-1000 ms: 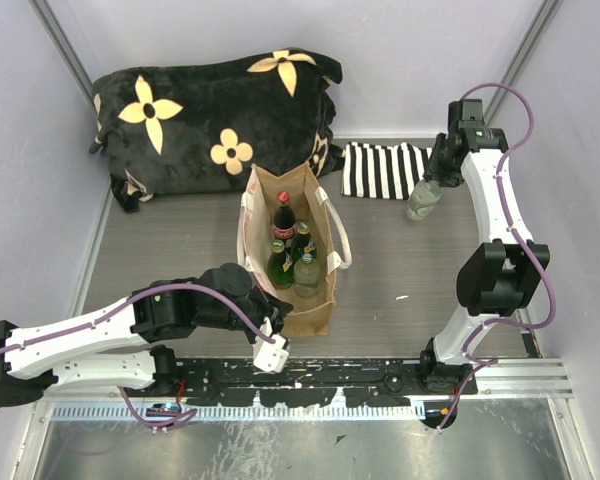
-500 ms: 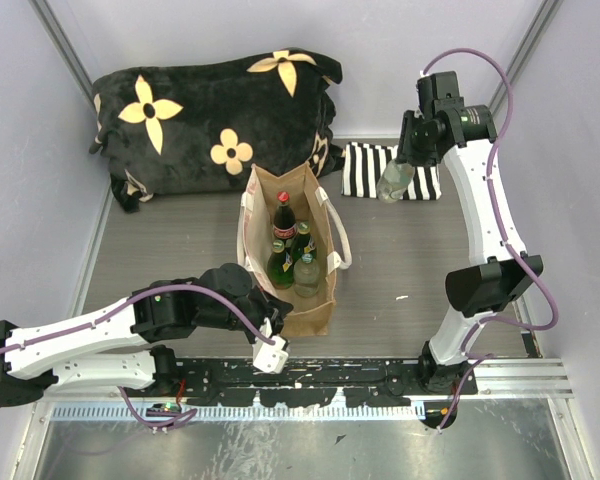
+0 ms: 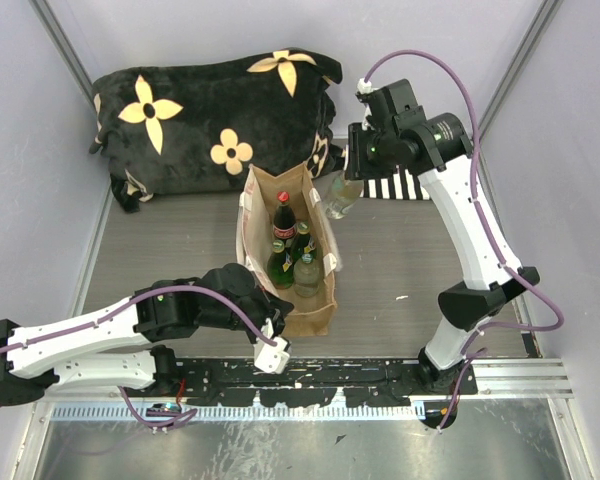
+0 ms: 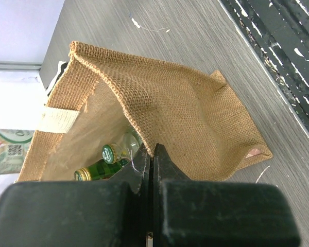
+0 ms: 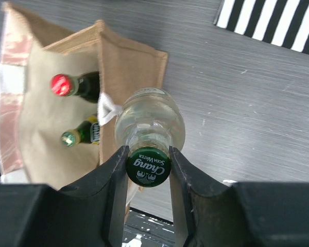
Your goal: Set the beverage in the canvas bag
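I should next move my right gripper back and down into the bag's free near end [image 3: 287,298], which is to the gripper's left in the top view, and let go of the soda water bottle.
The canvas bag [image 3: 310,305] stands open mid-table, with several bottles [image 3: 283,222] inside; it also shows in the left wrist view [image 4: 185,113] and the right wrist view [image 5: 134,56]. My right gripper [image 3: 358,165] is shut on the green-capped neck of a clear soda water bottle [image 3: 342,195], holding it in the air just right of the bag's far right rim. In the right wrist view the bottle [image 5: 149,126] hangs between my fingers [image 5: 116,170] above the bag's edge. My left gripper [image 3: 268,322] is shut on the bag's near rim [image 4: 144,146].
A black flowered blanket [image 3: 215,115] lies at the back left. A black-and-white striped cloth [image 3: 405,185] lies at the back right behind the right arm. A black rail [image 3: 330,380] runs along the table's near edge.
My right arm has carried the clear bottle left from beside the striped cloth to the bag's right rim. The left gripper stays on the bag's rim.
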`<state>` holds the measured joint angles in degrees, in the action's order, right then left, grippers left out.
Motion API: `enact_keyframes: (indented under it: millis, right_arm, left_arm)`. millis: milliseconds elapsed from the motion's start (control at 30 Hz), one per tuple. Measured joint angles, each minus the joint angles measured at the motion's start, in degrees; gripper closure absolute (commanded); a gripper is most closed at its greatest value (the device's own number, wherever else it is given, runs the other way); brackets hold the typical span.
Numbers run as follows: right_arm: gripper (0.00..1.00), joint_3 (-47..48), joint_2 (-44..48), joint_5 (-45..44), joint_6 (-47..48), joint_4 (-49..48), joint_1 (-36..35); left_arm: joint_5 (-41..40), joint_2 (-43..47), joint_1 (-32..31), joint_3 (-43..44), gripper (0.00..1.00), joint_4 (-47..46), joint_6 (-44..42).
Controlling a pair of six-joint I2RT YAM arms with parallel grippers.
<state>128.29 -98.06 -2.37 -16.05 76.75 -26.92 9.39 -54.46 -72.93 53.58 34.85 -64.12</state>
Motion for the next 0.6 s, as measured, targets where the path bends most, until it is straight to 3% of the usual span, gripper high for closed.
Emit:
enact_keyframes:
  millis: [333, 600]
  right_arm:
    - [0.99, 2.64, 8.15, -0.33, -1.90, -0.87, -2.58]
    - [0.99, 3.72, 9.46, -0.31, -1.90, -1.86, -4.70]
  left_arm:
    - [-0.31, -1.20, 0.00, 0.02, 1.00, 0.00, -1.51]
    - [-0.31, -1.95, 0.00, 0.24, 1.00, -0.02, -1.92]
